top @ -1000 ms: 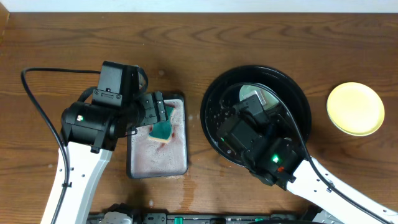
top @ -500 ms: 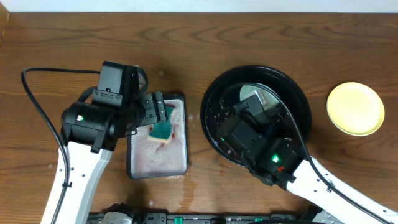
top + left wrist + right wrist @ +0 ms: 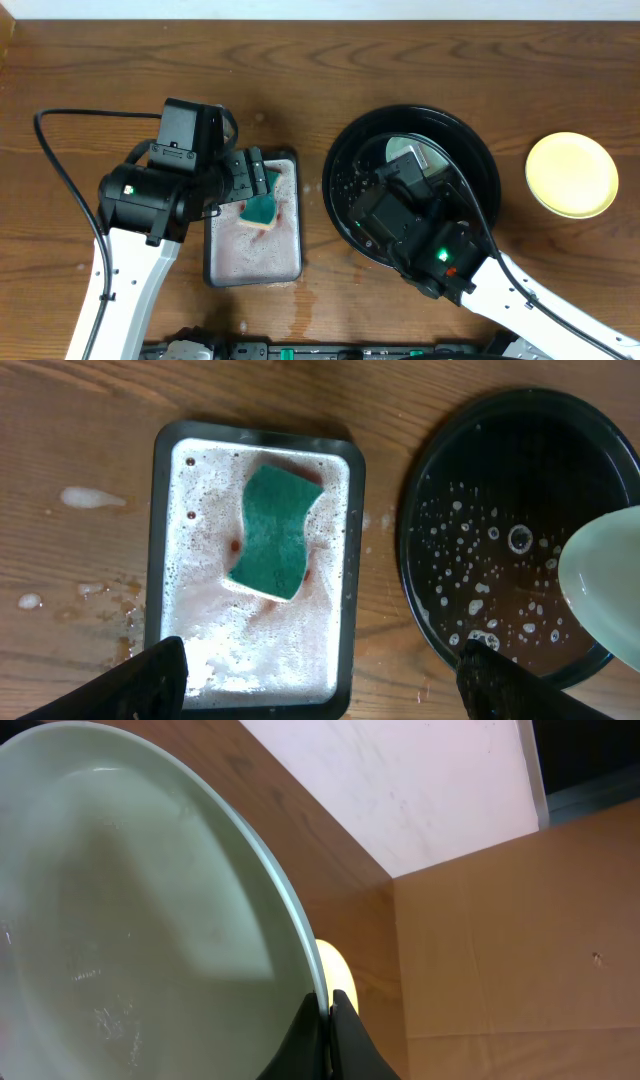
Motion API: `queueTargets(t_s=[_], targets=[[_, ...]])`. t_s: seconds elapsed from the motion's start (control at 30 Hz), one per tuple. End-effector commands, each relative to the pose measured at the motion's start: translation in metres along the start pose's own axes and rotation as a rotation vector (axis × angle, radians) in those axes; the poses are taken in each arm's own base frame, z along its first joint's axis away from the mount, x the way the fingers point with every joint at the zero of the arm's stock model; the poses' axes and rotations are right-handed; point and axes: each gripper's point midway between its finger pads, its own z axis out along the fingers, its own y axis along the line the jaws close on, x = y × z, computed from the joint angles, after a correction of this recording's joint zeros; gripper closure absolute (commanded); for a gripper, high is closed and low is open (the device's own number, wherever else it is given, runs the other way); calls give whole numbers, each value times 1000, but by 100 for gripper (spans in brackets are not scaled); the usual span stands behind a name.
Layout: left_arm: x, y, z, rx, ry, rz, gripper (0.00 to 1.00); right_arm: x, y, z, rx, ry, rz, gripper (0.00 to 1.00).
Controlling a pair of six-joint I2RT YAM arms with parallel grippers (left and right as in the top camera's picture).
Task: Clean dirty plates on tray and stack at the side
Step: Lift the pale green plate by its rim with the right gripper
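Note:
Next, my right gripper will swing across and lower the mint-blue plate onto the yellow plate [image 3: 571, 175] [image 3: 339, 973], then release it, as that one lies to the gripper's right in the overhead view.
My right gripper [image 3: 326, 1020] is shut on the rim of a pale mint-blue plate [image 3: 130, 910] and holds it tilted above the black tray [image 3: 345, 165]. In the overhead view only part of that plate [image 3: 425, 157] shows past the arm. Its edge also shows in the left wrist view [image 3: 605, 585], over the wet tray [image 3: 470, 520]. The yellow plate [image 3: 571, 175] lies flat on the bare wood at the right, and a sliver of it shows in the right wrist view [image 3: 335, 965]. My left gripper [image 3: 320, 680] is open and empty above the grey tray's near edge. A second mint-blue plate is not visible.
A small grey rectangular tray [image 3: 225, 265] full of pinkish foam holds a green sponge [image 3: 262, 208] left of the black tray; both show in the left wrist view too [image 3: 190, 610], [image 3: 275, 532]. Foam spots [image 3: 92, 498] lie on the wood. A cable [image 3: 60, 150] loops at the left.

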Motion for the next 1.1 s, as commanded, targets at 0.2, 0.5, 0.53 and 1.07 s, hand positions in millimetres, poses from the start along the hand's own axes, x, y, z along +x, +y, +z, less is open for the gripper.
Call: queueTargets(t_s=[0.2,0.5,0.53,1.07], targets=[[-1,-1,-1,8,-1,2,14,-5,-11,-4,36,-17,14,99],[-1,-1,-1,8,-1,2,14,-5,-11,-4,36,-17,14,99],[-1,-1,-1,8,-1,2,14,-5,-11,-4,36,-17,14,99],[-1,-1,-1,8,-1,2,14,6,-5,22,-60,68,178,99]])
